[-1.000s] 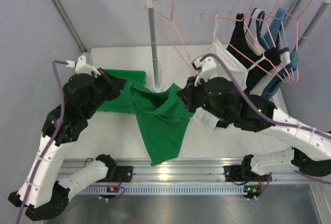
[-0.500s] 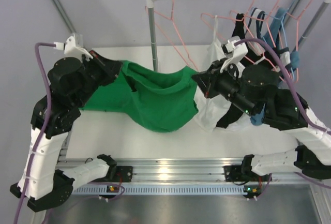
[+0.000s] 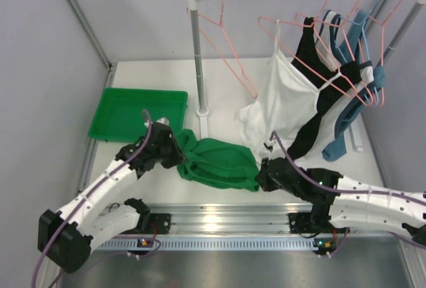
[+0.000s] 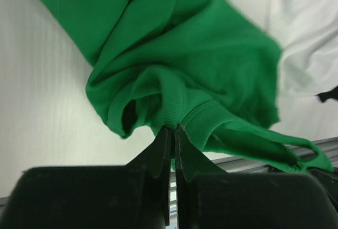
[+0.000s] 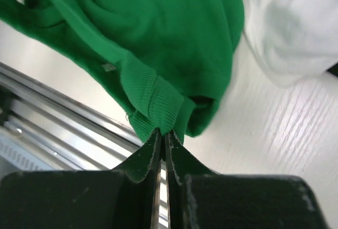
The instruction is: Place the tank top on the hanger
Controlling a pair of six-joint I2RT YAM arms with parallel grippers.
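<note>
I will gently move my left gripper down and toward the tank top's middle [image 3: 217, 160] [image 4: 219, 65] and then let go of the ribbed edge, since the tank top already rests on the tabletop.
The bright green tank top [image 3: 223, 161] lies bunched on the white table near its front edge. My left gripper [image 3: 178, 152] is low at its left end and shut on a ribbed edge [image 4: 182, 107]. My right gripper [image 3: 261, 176] is low at its right end and shut on another ribbed edge [image 5: 158, 102]. The left wrist view shows my left gripper [image 4: 173, 128] pinching fabric. The right wrist view shows the same of my right gripper [image 5: 162, 132]. An empty salmon-pink wire hanger [image 3: 226, 55] hangs at the left end of the rail, above and behind the tank top.
A green tray [image 3: 136, 112] sits at back left. The rack's upright pole [image 3: 198, 55] stands behind the tank top. A white strappy top [image 3: 279, 102], a black top [image 3: 313, 55], a blue garment and a blue hanger [image 3: 363, 28] hang at right. The metal front rail [image 3: 219, 218] runs close below.
Both arms have come down from a raised, spread pose to the table. The tank top, held stretched in the air before, now lies bunched on the table.
</note>
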